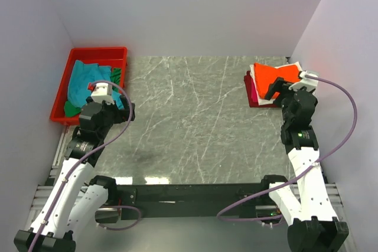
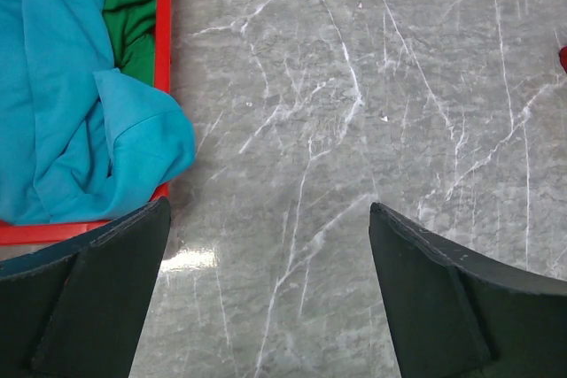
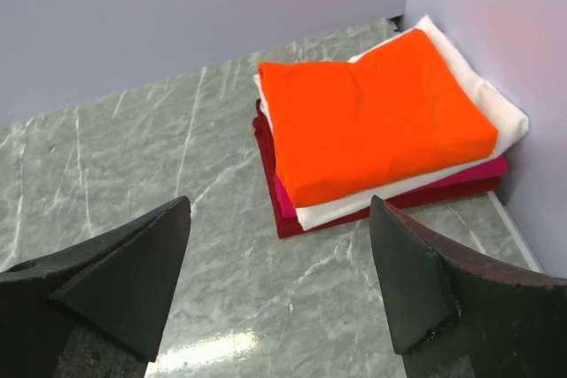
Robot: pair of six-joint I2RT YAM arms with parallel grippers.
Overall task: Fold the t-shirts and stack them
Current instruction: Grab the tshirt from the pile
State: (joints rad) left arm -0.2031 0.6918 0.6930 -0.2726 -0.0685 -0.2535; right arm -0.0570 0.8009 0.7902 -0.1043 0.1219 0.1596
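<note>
The teal t-shirt (image 1: 88, 81) (image 2: 60, 95) is lying on top of the green one, so next I will move my left gripper outward over the red bin and then lower it onto the teal t-shirt.
A crumpled teal t-shirt (image 1: 85, 84) lies in the red bin (image 1: 88, 52) at the far left, with a dark green t-shirt (image 1: 116, 75) beside it. Both show in the left wrist view: teal (image 2: 62, 104), green (image 2: 133, 24). My left gripper (image 1: 120, 103) is open and empty over the table, just right of the bin (image 2: 268, 245). A folded stack sits at the far right: orange t-shirt (image 3: 372, 117) on top, then white (image 3: 496, 104), magenta (image 3: 285, 196) and dark red. My right gripper (image 1: 279, 90) is open and empty just in front of the stack (image 3: 279, 258).
The grey marble table (image 1: 189, 122) is walled by pale panels at the back and both sides. The right wall (image 3: 496, 15) stands right against the stack. The bin's rim (image 2: 164, 6) lies close to my left finger.
</note>
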